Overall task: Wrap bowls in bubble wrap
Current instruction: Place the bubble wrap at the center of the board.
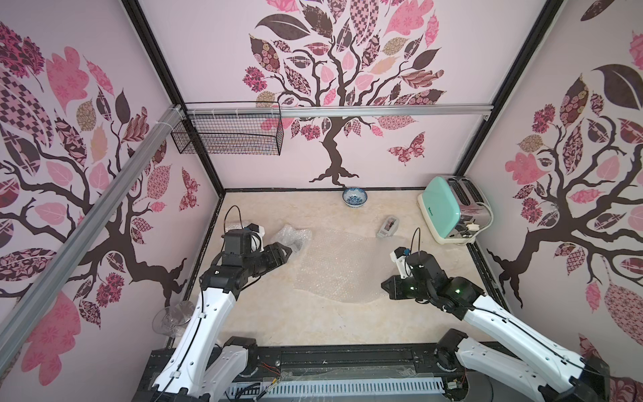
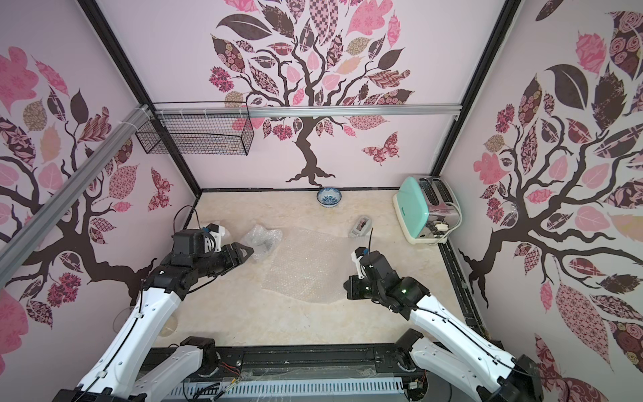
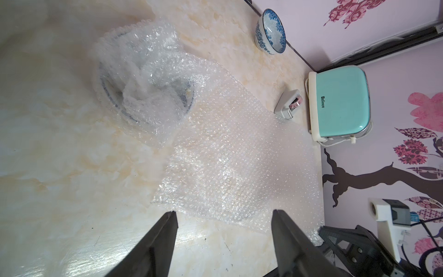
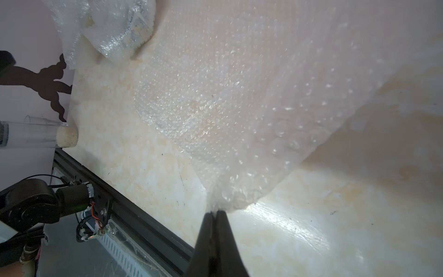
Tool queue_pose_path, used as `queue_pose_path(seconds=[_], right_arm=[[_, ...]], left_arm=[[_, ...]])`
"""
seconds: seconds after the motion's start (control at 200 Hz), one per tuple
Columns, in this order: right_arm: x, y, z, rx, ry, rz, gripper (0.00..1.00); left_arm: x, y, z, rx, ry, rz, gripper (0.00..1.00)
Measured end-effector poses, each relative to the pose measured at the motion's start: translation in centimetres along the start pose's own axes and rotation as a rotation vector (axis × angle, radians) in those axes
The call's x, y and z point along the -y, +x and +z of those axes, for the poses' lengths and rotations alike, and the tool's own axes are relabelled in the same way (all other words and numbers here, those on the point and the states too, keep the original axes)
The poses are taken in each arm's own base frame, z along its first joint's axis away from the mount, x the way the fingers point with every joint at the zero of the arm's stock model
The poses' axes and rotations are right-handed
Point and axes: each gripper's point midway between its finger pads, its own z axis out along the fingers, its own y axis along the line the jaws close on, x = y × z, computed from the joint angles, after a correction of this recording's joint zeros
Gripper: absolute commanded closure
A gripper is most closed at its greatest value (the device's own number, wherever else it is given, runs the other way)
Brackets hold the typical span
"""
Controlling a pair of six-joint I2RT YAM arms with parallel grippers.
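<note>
The lifted corner of the bubble wrap goes back and down with my right gripper next, which then releases it. Bare table lies below the gripper and back toward the base.
A blue-and-white bowl (image 1: 355, 197) (image 2: 328, 198) (image 3: 271, 31) stands bare by the back wall. Another bowl (image 3: 143, 93) sits at the left, bundled in crumpled bubble wrap (image 1: 290, 238) (image 2: 262, 240). A flat bubble wrap sheet (image 1: 334, 264) (image 2: 302, 268) (image 3: 230, 163) lies across the middle of the table. My left gripper (image 1: 285, 254) (image 3: 224, 213) hovers open beside the wrapped bowl, with nothing between its fingers. My right gripper (image 1: 384, 287) (image 4: 214, 212) is shut on the sheet's near right corner (image 4: 230, 191), which is lifted slightly.
A mint toaster (image 1: 449, 212) (image 3: 340, 105) stands at the back right with a small tape dispenser (image 1: 388, 226) (image 3: 288, 103) beside it. A wire basket (image 1: 229, 132) hangs on the back left wall. A clear glass (image 1: 174, 316) stands upright near the left front corner.
</note>
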Motion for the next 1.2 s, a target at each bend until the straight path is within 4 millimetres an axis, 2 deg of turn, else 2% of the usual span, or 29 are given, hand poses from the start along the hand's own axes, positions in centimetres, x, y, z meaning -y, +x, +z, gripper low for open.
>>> queue_pose_path(seconds=[0.1,0.205,0.315,0.44,0.56,0.585,0.65,0.715,0.75,0.8,0.89,1.045,1.201], right_arm=[[0.1,0.9,-0.7,-0.022,-0.006,0.016,1.0],[0.4,2.0,-0.2,-0.071,-0.007,0.032,1.0],[1.0,4.1,1.0,-0.178,0.017,0.043,1.0],[1.3,4.8,1.4,-0.208,0.037,0.046,1.0],[1.8,4.2,1.2,-0.171,0.07,0.06,1.0],[2.0,4.1,1.1,-0.159,0.076,0.062,0.92],[2.3,3.7,1.1,-0.123,0.09,0.077,0.86],[2.7,3.5,1.1,-0.098,0.104,0.092,0.65],[2.9,3.4,1.2,-0.088,0.113,0.102,0.61],[3.3,3.3,1.3,-0.074,0.126,0.111,0.59],[3.9,2.8,1.3,-0.042,0.159,0.117,0.63],[4.5,1.4,1.2,0.025,0.201,0.118,0.6],[4.9,-0.3,1.2,0.057,0.264,0.093,0.58]], left_arm=[[0.6,0.3,0.4,-0.012,0.02,0.017,0.33],[1.9,1.3,1.4,-0.048,0.051,0.043,0.35],[3.8,3.8,3.8,-0.146,0.089,0.1,0.36],[4.7,7.8,7.6,-0.293,0.074,0.165,0.41],[3.0,10.3,11.5,-0.384,-0.01,0.181,0.44],[2.5,10.7,12.1,-0.393,-0.031,0.184,0.45],[1.3,11.2,13.4,-0.407,-0.081,0.189,0.45],[0.4,11.3,14.1,-0.408,-0.116,0.191,0.46],[0.0,11.3,14.3,-0.405,-0.13,0.192,0.45],[-0.3,11.3,14.7,-0.397,-0.139,0.195,0.46],[-1.3,11.7,14.8,-0.391,-0.162,0.195,0.46],[-4.6,13.8,14.5,-0.426,-0.236,0.181,0.46],[-5.2,13.2,14.4,-0.377,-0.231,0.15,0.48]])
